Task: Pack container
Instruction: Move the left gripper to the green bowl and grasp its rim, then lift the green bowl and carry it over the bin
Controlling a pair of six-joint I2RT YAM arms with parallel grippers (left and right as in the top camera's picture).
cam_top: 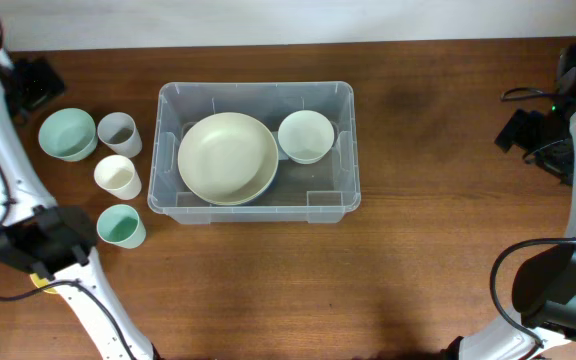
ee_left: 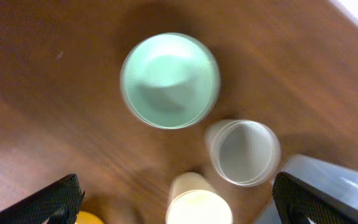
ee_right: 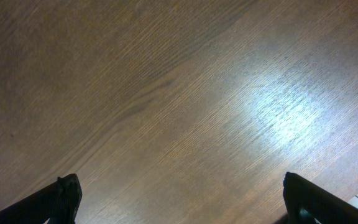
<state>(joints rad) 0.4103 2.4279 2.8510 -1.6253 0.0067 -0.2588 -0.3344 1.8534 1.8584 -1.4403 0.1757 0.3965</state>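
Observation:
I should lower the fingers of my left gripper back onto the mint bowl's rim opposite the grey cup, where the wood is bare, because the mint bowl (cam_top: 67, 134) is below my left gripper and back from it.
The container (cam_top: 170, 190), a clear plastic bin, stands mid-table. It holds a large cream bowl (cam_top: 227, 158) and a small white bowl (cam_top: 305, 136). Left of it stand a mint bowl (cam_top: 67, 134), a grey cup (cam_top: 118, 133), a cream cup (cam_top: 117, 177) and a mint cup (cam_top: 120, 226). My left gripper (cam_top: 36, 85) is at the far left, open and empty. In its wrist view its fingers (ee_left: 176, 186) spread above the mint bowl (ee_left: 169, 81), grey cup (ee_left: 244, 152) and cream cup (ee_left: 194, 208). My right gripper (cam_top: 528, 130) is open and empty (ee_right: 179, 183) above bare wood.
The container's corner (ee_left: 334, 186) shows at the lower right of the left wrist view. The arm bases stand at the front left (cam_top: 48, 245) and front right (cam_top: 558, 285) of the wooden table (cam_top: 418, 240). Cables lie at the far right.

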